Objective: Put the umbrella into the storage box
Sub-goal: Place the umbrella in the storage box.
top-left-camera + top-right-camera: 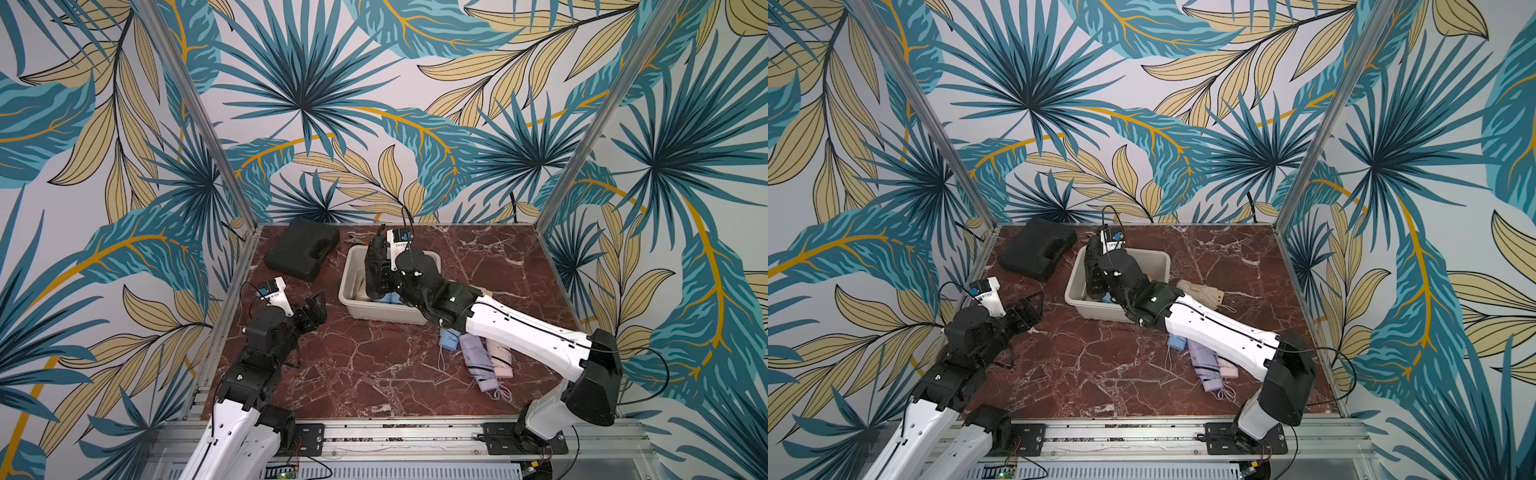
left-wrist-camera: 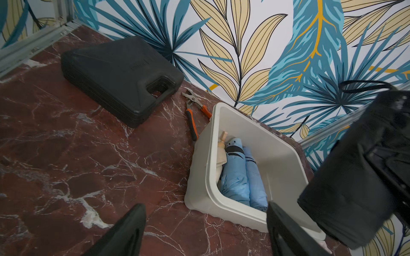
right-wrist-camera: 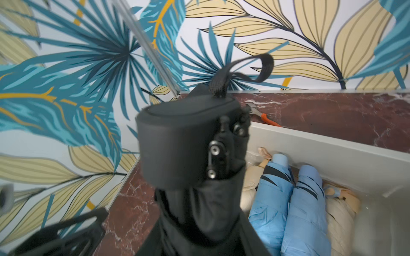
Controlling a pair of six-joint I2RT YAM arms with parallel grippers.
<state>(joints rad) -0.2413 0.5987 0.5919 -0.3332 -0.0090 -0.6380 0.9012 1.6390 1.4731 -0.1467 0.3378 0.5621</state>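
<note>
The right gripper lowers into the box's end by the black case next and releases the black umbrella there, since the light-blue umbrellas already fill the box's middle.
My right gripper (image 3: 200, 223) is shut on a black folded umbrella (image 3: 188, 150), gripping it around its middle, with the fingers showing on both sides of the fabric. The umbrella (image 1: 375, 262) stands nearly upright, strap end up, over the left part of the off-white storage box (image 1: 352, 270). Inside the box (image 2: 213, 155) lie two light-blue folded umbrellas (image 2: 239, 177) and beige ones (image 3: 341, 212). My left gripper (image 2: 206, 219) hangs open and empty just left of the box's near corner, above the table (image 1: 316, 307).
A black moulded case (image 1: 301, 247) lies at the back left, with orange-handled pliers (image 2: 193, 117) between it and the box. Blue (image 1: 451, 338), lilac (image 1: 478, 361) and pink (image 1: 500, 357) folded umbrellas lie under my right forearm. A beige one (image 1: 1200, 293) lies right of the box.
</note>
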